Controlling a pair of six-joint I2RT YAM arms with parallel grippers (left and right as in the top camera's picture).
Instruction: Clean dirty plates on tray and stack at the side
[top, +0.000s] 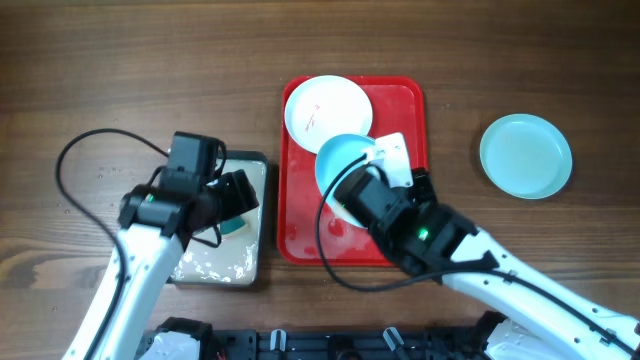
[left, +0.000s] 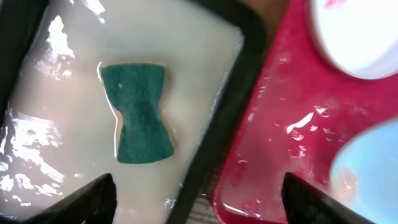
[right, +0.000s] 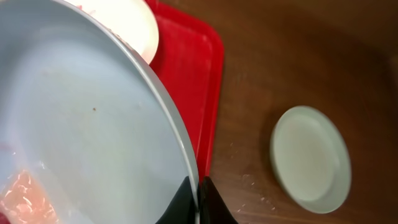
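My right gripper should next move past the tray's edge, down onto the second light blue plate (top: 525, 156) (right: 311, 159), and let go of the rim, because that matching plate is beside the tray.
The red tray (top: 410, 110) lies in the middle of the table. A white plate (top: 328, 108) with red smears sits at its far end. My right gripper (right: 198, 200) is shut on the rim of a light blue plate (top: 345, 160) and holds it tilted above the tray; red smear shows inside it in the right wrist view (right: 81, 124). A second light blue plate (top: 525, 155) lies on the table right of the tray. My left gripper (left: 199, 199) is open and empty above the metal pan (top: 255, 215), just short of a green sponge (left: 140, 112).
The dark-rimmed pan holds pale soapy water (left: 56, 118) and stands just left of the tray, their rims almost touching (left: 233, 134). A black cable (top: 75, 150) loops from the left arm above the wood at the left. The right arm (top: 500, 270) crosses the front right.
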